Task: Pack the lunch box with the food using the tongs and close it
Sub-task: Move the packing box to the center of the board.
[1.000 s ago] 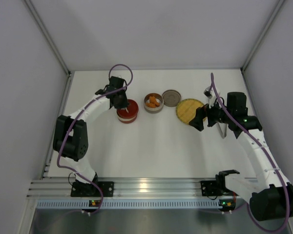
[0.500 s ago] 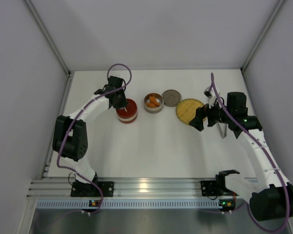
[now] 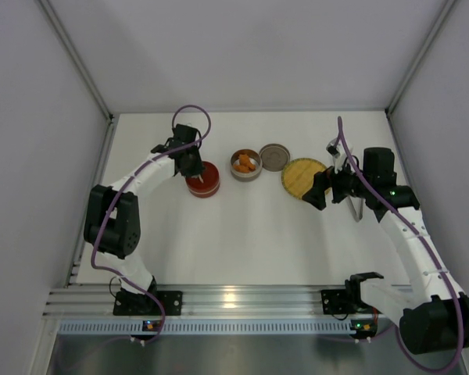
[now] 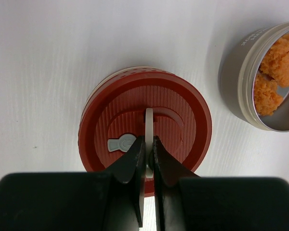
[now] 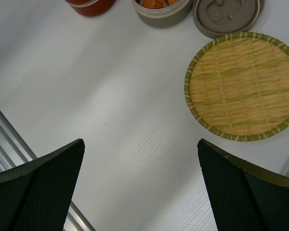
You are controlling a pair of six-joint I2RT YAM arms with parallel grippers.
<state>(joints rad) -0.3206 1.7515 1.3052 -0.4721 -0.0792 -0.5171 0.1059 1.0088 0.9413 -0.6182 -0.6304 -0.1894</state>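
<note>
The tabletop before the near metal bar (image 3: 209, 255) is bare, so my left gripper should next turn, bring the lidded red lunch box back toward that bar and release the lid's handle.
A round red lid (image 4: 183, 120) sits on top of the red lunch box (image 3: 203, 180), a pale rim showing under its edge. My left gripper (image 4: 148, 140) is shut on the lid's thin white upright handle (image 4: 149, 118). To its right an open grey tin (image 3: 245, 165) holds the food (image 4: 273, 67), orange chunks. The tin's grey lid (image 3: 275, 156) lies flat beside it. The silver tongs (image 3: 357, 208) lie on the table partly under my right arm. My right gripper (image 5: 140, 141) hangs open above bare table, nothing between its fingers.
A round yellow woven plate (image 5: 243, 86) with nothing on it lies between the grey lid (image 5: 226, 14) and my right gripper (image 3: 327, 187). White walls close off the table at the back and both sides. A metal rail (image 3: 234, 301) runs along the near edge.
My left gripper, still shut on the red lid's handle, has shifted very slightly down and to the left. The right arm has not moved.
</note>
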